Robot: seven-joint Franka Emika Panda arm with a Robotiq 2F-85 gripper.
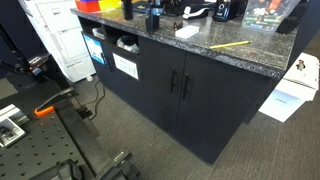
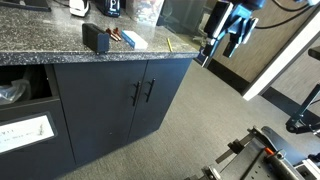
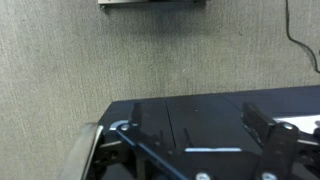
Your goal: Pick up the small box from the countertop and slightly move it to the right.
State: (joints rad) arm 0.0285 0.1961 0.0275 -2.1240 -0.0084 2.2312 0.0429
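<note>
My open gripper moves outward over the countertop next, then lowers its fingers around the small box, since they still hang empty over the carpet.
The small box (image 1: 187, 31) is flat and whitish-grey. It lies on the dark speckled countertop (image 1: 250, 55) and shows in both exterior views (image 2: 133, 40). In an exterior view my gripper (image 2: 228, 30) hangs in the air past the end of the countertop (image 2: 40, 45), well away from the box. In the wrist view the gripper (image 3: 195, 108) is open with nothing between its fingers. That view shows grey carpet, the black cabinets, a dark cable and a metal-edged object, and the box is out of it.
A small black cube-like box (image 2: 97, 38) and a red item (image 2: 113, 36) sit beside the small box. A yellow pencil (image 1: 230, 44) lies nearby. A white carton stands on the floor by the black cabinets (image 1: 180, 90).
</note>
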